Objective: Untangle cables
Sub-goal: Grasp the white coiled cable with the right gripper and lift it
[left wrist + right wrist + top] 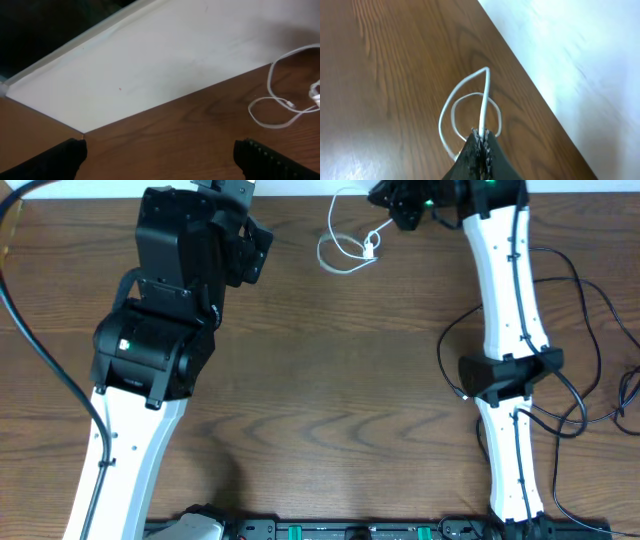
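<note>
My right gripper should move the white cable (pixel 345 248) over the black cords' far bend (pixel 556 253) and let go of it there, because the bend is to its right in the overhead view.
A white cable (pixel 345 248) hangs in loose loops from my right gripper above the wooden table near its far edge. My right gripper (pixel 392 212) is at the cable's right end, and in the right wrist view that gripper (pixel 482 135) is shut on a straight stretch of the white cable (pixel 485 95), whose loops curl just beyond the tips. My left gripper (pixel 252 242) hangs to the left of the loops, apart from them. In the left wrist view it (pixel 160 148) stands wide open over bare wood, with the white cable (pixel 280 107) off to the right. Thin black cords (pixel 592 320) loop around my right arm.
A white wall panel (pixel 165 55) runs along the table's far edge. Thick black cable (pixel 30 330) sweeps down the left side past the left arm. The arm bases and a black rail (pixel 350 530) line the near edge.
</note>
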`<state>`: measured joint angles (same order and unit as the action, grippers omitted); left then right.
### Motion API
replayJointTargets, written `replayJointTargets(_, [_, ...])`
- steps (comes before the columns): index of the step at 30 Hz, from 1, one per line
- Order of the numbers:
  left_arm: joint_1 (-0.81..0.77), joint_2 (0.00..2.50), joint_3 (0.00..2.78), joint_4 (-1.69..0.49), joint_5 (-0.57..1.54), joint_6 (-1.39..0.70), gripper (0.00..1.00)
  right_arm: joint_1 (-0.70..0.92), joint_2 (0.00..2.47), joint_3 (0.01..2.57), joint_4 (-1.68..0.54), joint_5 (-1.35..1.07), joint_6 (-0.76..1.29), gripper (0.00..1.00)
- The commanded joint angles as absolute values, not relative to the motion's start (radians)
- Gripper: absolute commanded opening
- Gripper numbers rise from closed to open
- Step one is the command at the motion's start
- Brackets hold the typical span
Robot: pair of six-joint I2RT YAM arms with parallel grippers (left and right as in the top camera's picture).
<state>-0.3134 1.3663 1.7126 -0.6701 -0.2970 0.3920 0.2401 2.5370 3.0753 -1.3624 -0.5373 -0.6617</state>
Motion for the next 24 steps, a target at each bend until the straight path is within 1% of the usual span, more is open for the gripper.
replayJointTargets(1, [-0.296,1.4,1.737,-0.669,-0.297,0.379,0.99,0.219,2.409,3.1,-1.399,-0.476,-0.662,0.01])
replayJointTargets(6, [-0.295,1.425,1.737,-0.661,-0.297,0.379,0.99,0.202,2.307,3.1,-1.56,-0.325,-0.663,0.01])
replayJointTargets(8, [-0.295,1.426,1.737,-0.65,-0.297,0.379,0.99,0.19,2.274,3.1,-1.609,-0.305,-0.662,0.01])
replayJointTargets(11, [-0.295,1.426,1.737,-0.643,-0.297,0.379,0.99,0.17,2.236,3.1,-1.644,-0.3,-0.662,0.01])
replayJointTargets(15, [-0.291,1.426,1.737,-0.651,-0.3,0.379,0.99,0.133,2.204,3.1,-1.697,-0.236,-0.658,0.01])
replayJointTargets(24, [-0.291,1.426,1.737,-0.651,-0.268,0.36,0.99,0.044,2.14,3.099,-1.698,-0.209,-0.632,0.01])
